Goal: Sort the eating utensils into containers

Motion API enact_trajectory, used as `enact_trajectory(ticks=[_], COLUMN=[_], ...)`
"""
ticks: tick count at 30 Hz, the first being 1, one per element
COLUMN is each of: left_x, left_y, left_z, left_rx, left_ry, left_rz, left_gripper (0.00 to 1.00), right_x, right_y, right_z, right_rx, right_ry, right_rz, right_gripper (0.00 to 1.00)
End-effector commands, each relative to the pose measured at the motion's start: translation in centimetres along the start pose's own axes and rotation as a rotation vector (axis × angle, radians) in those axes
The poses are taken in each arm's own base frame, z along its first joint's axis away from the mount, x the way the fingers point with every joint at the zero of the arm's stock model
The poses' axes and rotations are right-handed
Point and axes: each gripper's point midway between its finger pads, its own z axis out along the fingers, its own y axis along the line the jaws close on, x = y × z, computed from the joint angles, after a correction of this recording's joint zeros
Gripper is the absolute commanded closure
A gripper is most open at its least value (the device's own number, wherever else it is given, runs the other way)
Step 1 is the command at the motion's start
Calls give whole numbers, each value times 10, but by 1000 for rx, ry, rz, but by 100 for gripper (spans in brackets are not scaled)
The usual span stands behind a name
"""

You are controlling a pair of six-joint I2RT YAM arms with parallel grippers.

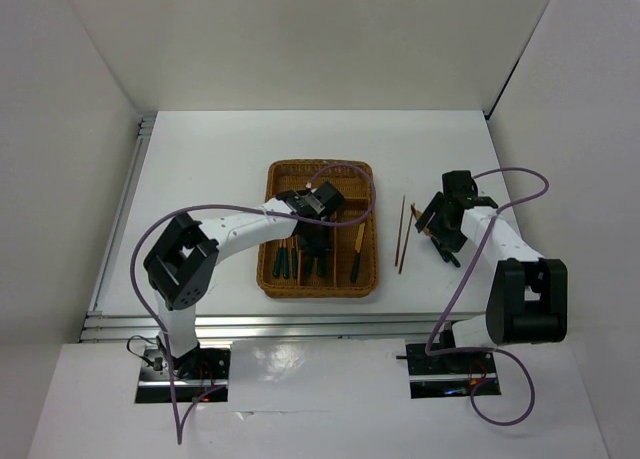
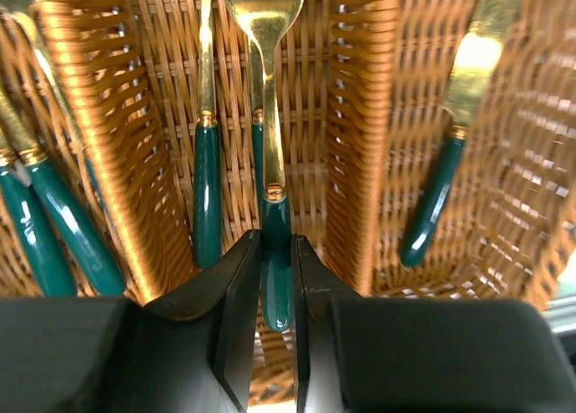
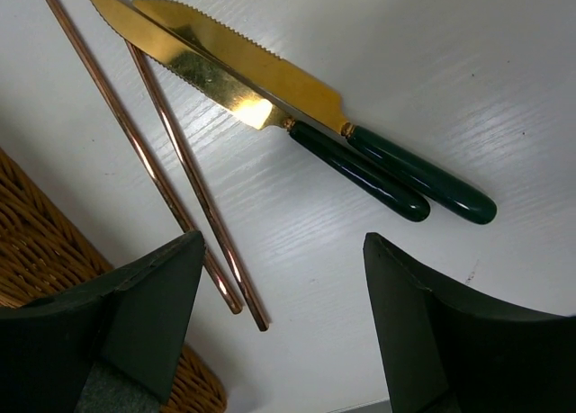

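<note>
My right gripper goes down to the gold knife's dark handle nearer the tray next, since that knife still lies on the table and has yet to be sorted into the tray.
The brown wicker tray [image 1: 272, 179] lies mid-table. My left gripper [image 1: 314, 237] is down inside its middle long slot, shut on the teal handle [image 2: 276, 291] of a gold-headed utensil [image 2: 264, 17]. Another teal-handled piece [image 2: 206, 193] lies beside it, more lie in the left slot [image 2: 54, 228], and a knife [image 2: 445, 184] lies in the right slot. My right gripper [image 3: 283, 282] is open above the table right of the tray. Two gold knives [image 3: 261, 85] and two reddish chopsticks [image 3: 175, 166] lie under it, untouched; the chopsticks also show in the top view [image 1: 402, 234].
The tray's woven corner [image 3: 36, 251] sits just left of my right gripper. White walls enclose the table on three sides. A purple cable loops over the tray's far end [image 1: 355, 169].
</note>
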Motion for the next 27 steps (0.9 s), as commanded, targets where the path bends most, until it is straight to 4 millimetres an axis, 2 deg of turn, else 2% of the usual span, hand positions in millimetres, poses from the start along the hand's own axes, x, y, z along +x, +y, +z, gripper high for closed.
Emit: enact_trajectory(ticks=[1, 6, 9, 12, 15, 19, 27], left_x=[-11, -17, -18, -25, -35, -50, -56], left_y=[-14, -11, -11, -14, -21, -25, -26], left_z=[-2, -2, -7, -15, -23, -34, -40], left_rx=[34, -3, -7, 2, 15, 14, -2], left_ry=[-25, -34, -30, -53, -80, -128, -139], left_rz=[33, 53, 63, 71, 78, 93, 103], left_gripper=[76, 61, 49, 42, 41, 39, 39], right_x=[-8, -5, 0, -2, -1, -10, -3], right_y=[-7, -14, -19, -17, -22, -24, -28], right_z=[-3, 6, 15, 18, 23, 30, 45], right_rx=[35, 91, 119, 113, 146, 191, 219], right_ry=[-35, -7, 12, 5, 8, -7, 36], right_rz=[2, 3, -3, -1, -6, -11, -39], right_gripper=[21, 21, 21, 21, 23, 27, 27])
